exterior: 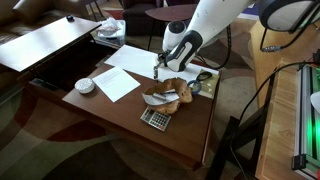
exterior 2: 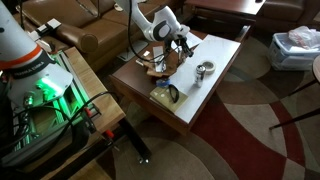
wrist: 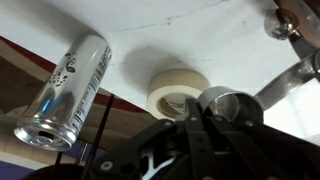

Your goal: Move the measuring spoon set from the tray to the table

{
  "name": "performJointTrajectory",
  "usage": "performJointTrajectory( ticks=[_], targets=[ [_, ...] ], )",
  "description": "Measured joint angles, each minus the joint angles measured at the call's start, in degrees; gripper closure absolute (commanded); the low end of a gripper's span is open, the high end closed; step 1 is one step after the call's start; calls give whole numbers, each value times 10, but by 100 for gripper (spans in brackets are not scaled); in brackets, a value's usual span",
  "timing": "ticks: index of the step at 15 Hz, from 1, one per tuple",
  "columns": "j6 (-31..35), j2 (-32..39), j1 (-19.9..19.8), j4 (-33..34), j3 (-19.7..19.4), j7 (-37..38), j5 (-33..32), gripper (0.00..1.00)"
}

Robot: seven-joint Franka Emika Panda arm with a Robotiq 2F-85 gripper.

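The white paper (wrist: 146,58) is bare beside the roll of cream tape. My gripper will lower the measuring spoon set (wrist: 236,104) down onto that patch next to let it go.
In the wrist view my gripper (wrist: 196,122) is shut on the measuring spoon set (wrist: 236,104). One round silvery spoon bowl sits right at the fingertips, and a handle runs up to the right. In both exterior views the gripper (exterior: 159,68) (exterior 2: 177,46) hangs a little above the dark brown table (exterior: 180,140) (exterior 2: 215,88). It is just beyond the tan tray (exterior: 150,99) (exterior 2: 154,69), over a white paper sheet (exterior: 135,58). The spoons are too thin to make out in the exterior views.
A silver drink can (wrist: 62,88) (exterior 2: 203,70) stands on the table beside a roll of cream tape (wrist: 172,92). A grey-and-white keypad slab (exterior: 155,118) lies in front of the tray. A small white bowl (exterior: 85,86) stands at the table's end by another paper (exterior: 117,84).
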Motion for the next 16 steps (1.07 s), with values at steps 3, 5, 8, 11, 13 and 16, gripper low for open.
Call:
performJointTrajectory(
  ticks=[3, 5, 8, 11, 13, 16],
  targets=[
    [-69, 21, 31, 17, -30, 40, -25, 99],
    [-112, 24, 29, 30, -25, 51, -58, 69],
    [-124, 24, 7, 54, 1, 51, -94, 94],
    [-124, 24, -17, 78, 27, 51, -114, 68],
    [-120, 22, -32, 89, 43, 50, -122, 53],
    [-66, -2, -50, 70, 86, 2, -121, 31]
  ],
)
